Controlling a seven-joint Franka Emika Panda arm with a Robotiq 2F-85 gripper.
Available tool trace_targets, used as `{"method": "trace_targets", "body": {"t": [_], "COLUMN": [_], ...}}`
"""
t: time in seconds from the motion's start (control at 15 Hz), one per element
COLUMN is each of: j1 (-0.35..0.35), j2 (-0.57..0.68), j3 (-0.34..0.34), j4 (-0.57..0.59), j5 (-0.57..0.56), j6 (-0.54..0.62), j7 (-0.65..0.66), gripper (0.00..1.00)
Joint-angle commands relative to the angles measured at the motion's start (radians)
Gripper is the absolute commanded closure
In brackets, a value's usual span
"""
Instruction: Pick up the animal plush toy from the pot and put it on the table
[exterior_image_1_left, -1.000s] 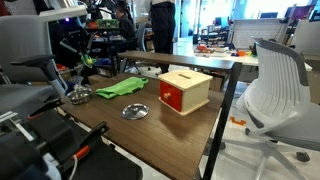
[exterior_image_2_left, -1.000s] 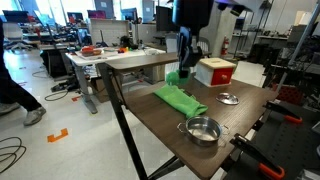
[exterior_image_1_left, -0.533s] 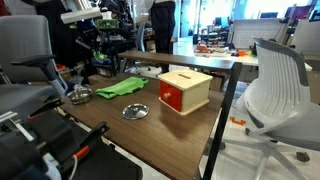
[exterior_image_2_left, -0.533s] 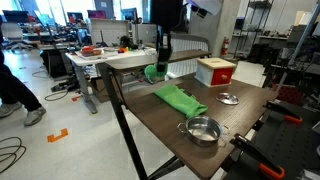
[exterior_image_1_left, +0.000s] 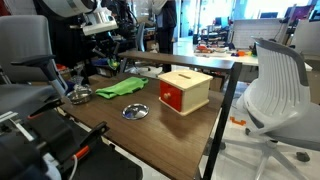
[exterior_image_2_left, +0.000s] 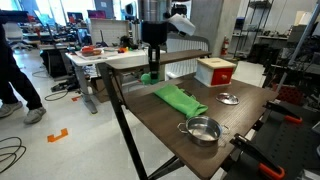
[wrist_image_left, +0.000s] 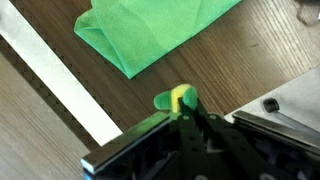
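The toy is still hanging above the wood beside the end of the green cloth. My gripper will lower it onto that wood next and then let it go.
My gripper (exterior_image_2_left: 151, 72) is shut on the animal plush toy (exterior_image_2_left: 149, 77), a tiny yellow-green lump. It hangs just above the table (exterior_image_2_left: 160, 125) at its edge, beside the end of the green cloth (exterior_image_2_left: 180, 98). In the wrist view the toy (wrist_image_left: 177, 98) sticks out between the black jaws (wrist_image_left: 183, 108), above the wood near a pale strip along the table edge. The pot (exterior_image_2_left: 202, 129) stands empty at the other end of the table, far from the gripper; it also shows in an exterior view (exterior_image_1_left: 82, 95).
A red-and-wood box (exterior_image_1_left: 185, 90) and a silver pot lid stand on the table; both also show in an exterior view, box (exterior_image_2_left: 216, 71), lid (exterior_image_2_left: 229, 98). The green cloth (wrist_image_left: 150, 30) lies close by. An office chair (exterior_image_1_left: 275, 95) stands beside the table.
The gripper, still holding the toy, has moved sideways away from the pot, past the cloth, toward the table's edge, and dropped slightly.
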Motion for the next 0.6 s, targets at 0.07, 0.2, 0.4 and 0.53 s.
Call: {"method": "trace_targets", "body": {"t": [0.07,0.2,0.4,0.53], "j1": [0.001,-0.001,0.001,-0.002], "j2": [0.114,0.154,0.195,0.206], "j3": [-0.007,-0.006,-0.006,-0.005], "j4": [0.114,0.146,0.178,0.187], "j5": [-0.001,0.005,0.006,0.004], "j6": [-0.044,-0.056,-0.070,-0.077], "j7": [-0.021,-0.028,-0.033,-0.041], "gripper": [0.98,0.98,0.69,0.62]}}
